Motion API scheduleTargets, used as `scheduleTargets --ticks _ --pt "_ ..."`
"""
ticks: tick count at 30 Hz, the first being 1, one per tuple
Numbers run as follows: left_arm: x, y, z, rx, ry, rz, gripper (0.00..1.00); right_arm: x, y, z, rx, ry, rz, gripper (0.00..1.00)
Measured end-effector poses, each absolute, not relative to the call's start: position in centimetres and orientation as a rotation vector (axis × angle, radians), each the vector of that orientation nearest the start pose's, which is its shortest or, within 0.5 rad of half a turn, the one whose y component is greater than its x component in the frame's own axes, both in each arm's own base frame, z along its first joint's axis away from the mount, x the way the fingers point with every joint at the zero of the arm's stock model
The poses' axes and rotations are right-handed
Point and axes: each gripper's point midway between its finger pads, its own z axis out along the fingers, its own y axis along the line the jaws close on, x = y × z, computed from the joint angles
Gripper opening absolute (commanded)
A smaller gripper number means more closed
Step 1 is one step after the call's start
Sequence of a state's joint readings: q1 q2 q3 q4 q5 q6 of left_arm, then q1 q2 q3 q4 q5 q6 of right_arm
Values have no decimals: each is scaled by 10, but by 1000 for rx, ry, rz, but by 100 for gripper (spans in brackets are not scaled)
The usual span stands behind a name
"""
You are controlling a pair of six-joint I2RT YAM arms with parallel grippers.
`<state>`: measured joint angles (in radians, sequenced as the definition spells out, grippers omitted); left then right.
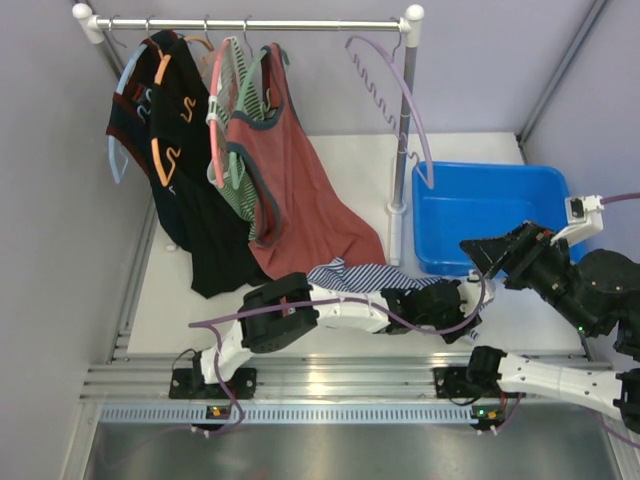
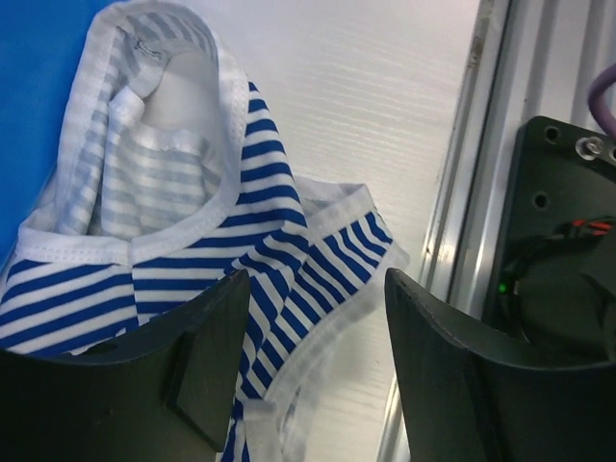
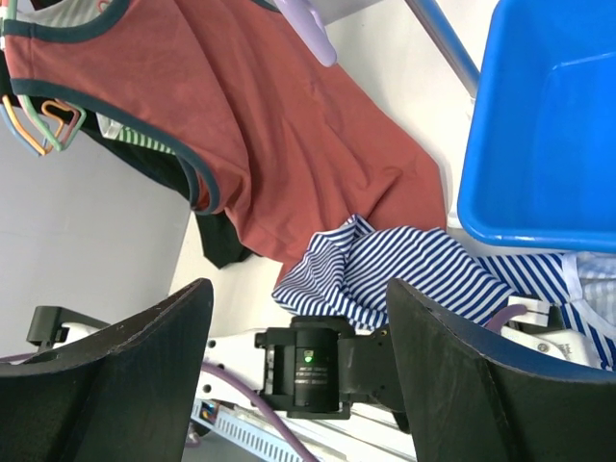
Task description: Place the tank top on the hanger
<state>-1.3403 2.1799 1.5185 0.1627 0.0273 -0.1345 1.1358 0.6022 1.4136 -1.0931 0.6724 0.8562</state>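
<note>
The left gripper will next go down and slightly toward the blue bin onto the raised fold [image 2: 286, 256], as it lies below, nearer the bin-side finger.
The navy-and-white striped tank top [image 1: 352, 275] lies crumpled on the white table in front of the rust-red top, and reaches toward the blue bin. In the left wrist view the tank top [image 2: 241, 241] lies under my left gripper [image 2: 318, 366]. That gripper is open, with one finger over the fabric and the other over bare table. My left gripper [image 1: 460, 300] reaches right along the table's near edge. My right gripper [image 1: 485, 258] is open and empty, raised beside the bin and facing the tank top [image 3: 404, 274]. The lilac hanger [image 1: 420, 118] hangs at the right end of the rail.
A rust-red tank top [image 1: 290, 170], a green-striped top and dark garments hang on the rail on green, pink, orange and blue hangers. The rack's right post [image 1: 403, 150] stands next to the blue bin [image 1: 490, 215]. An aluminium rail [image 1: 330, 380] runs along the near edge.
</note>
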Motion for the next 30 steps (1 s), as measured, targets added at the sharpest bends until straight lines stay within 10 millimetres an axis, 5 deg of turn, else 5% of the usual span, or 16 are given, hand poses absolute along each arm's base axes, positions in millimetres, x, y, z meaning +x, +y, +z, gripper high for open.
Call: scheduleTargets --ticks 9,11,15,16,25,30 --pt "149 -594 56 1238 1754 -786 55 133 88 388 208 1862 793 72" --pt "154 -594 55 1227 1743 -757 44 132 87 387 209 1862 795 72" --pt "162 -592 54 1213 1736 -708 3 132 87 387 208 1863 796 72" --pt "163 -592 54 1208 1734 -705 0 132 87 387 208 1863 796 72" --pt "157 -568 53 1193 1762 -711 0 132 88 382 202 1874 782 72" --pt "151 -549 107 1068 1769 -811 0 133 89 383 199 1873 782 73"
